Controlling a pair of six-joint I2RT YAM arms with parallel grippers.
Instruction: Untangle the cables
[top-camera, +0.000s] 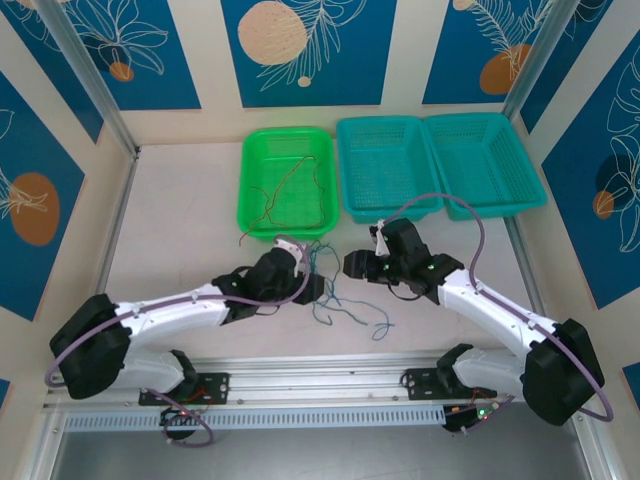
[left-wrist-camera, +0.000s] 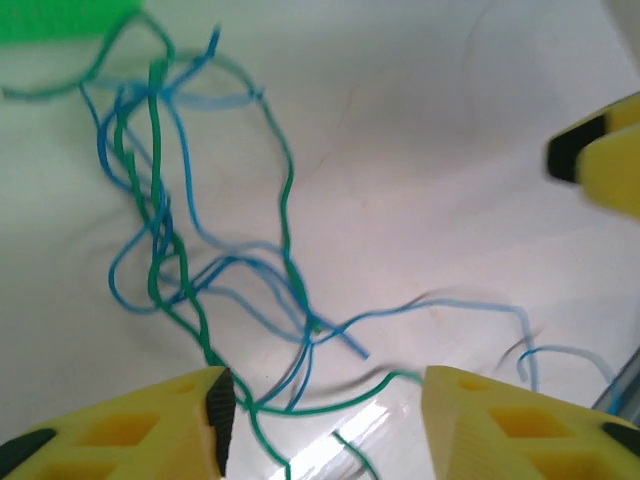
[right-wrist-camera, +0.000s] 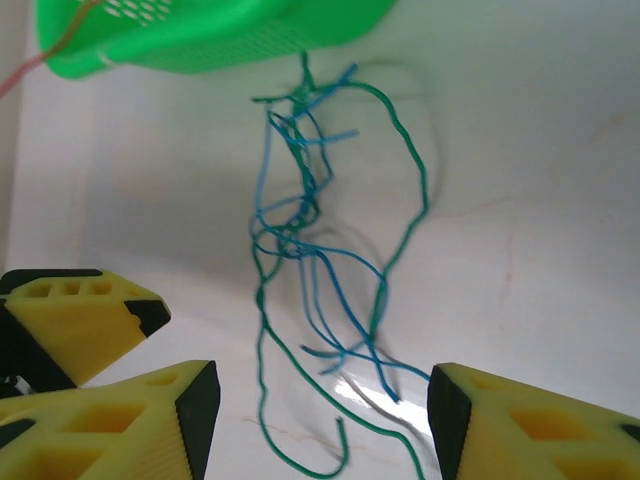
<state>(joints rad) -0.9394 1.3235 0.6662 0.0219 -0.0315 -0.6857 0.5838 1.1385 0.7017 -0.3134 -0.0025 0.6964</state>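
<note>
The right gripper will next bring its fingertips down and back to the teal-green cable's near length (top-camera: 347, 312) (right-wrist-camera: 396, 433), clear of the blue strands, because that length lies below and back toward the robot's base.
A tangle of thin blue and teal-green cables (top-camera: 335, 290) lies on the white table in front of the green basket (top-camera: 285, 180). A red-brown cable (top-camera: 290, 195) curls inside that basket. My left gripper (top-camera: 316, 286) sits at the tangle's left side and my right gripper (top-camera: 352, 265) at its right, facing each other. In the left wrist view the left gripper (left-wrist-camera: 325, 400) is open, with green and blue strands (left-wrist-camera: 290, 300) lying loose between its fingers. The right gripper (right-wrist-camera: 320, 400) is also open over the strands (right-wrist-camera: 320, 260), gripping nothing.
Two teal baskets (top-camera: 385, 165) (top-camera: 485, 160) stand side by side to the right of the green one. The green basket's rim (right-wrist-camera: 200, 35) is just beyond the tangle. The other gripper's yellow finger (left-wrist-camera: 600, 160) (right-wrist-camera: 80, 315) is close by in each wrist view.
</note>
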